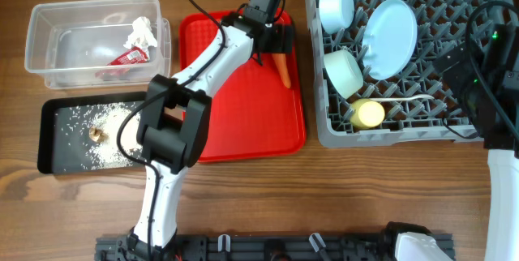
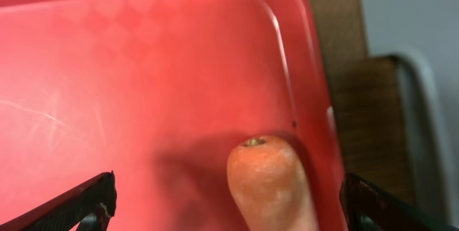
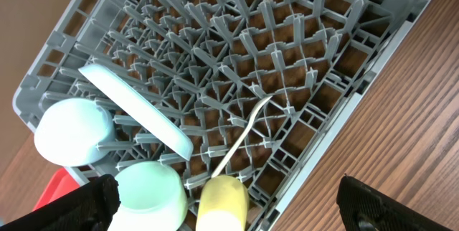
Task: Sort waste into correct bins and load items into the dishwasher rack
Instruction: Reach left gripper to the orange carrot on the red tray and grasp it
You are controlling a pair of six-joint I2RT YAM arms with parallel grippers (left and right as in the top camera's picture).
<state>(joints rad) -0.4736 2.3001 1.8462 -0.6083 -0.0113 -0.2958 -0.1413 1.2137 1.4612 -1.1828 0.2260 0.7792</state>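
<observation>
My left gripper moves down and back past the orange carrot's thick end next, to go around the carrot's body [image 1: 282,67] [image 2: 277,201].
The orange carrot [image 1: 283,70] lies on the flat red tray [image 1: 235,123] near its right edge. My left gripper [image 1: 274,40] is open just over the carrot's thick end, and the carrot [image 2: 271,182] sits between the fingers [image 2: 229,206] in the left wrist view. The grey dishwasher rack [image 1: 478,107] holds the blue plate [image 1: 390,37], blue bowl [image 1: 336,6], green bowl [image 1: 344,72], yellow cup [image 1: 367,114] and white spoon [image 1: 401,98]. My right gripper [image 3: 229,206] is open above the rack's front edge. The clear tub [image 1: 49,42] holds the tissue [image 1: 141,32] and the red wrapper [image 1: 128,56]. The black tray [image 1: 49,151] holds rice [image 1: 113,115] and a brown scrap [image 1: 98,133].
The right arm [image 1: 495,99] hangs over the rack's right side. The left arm [image 1: 186,107] reaches across the red tray. The tub and black tray stand at the left. Bare wooden table lies along the front.
</observation>
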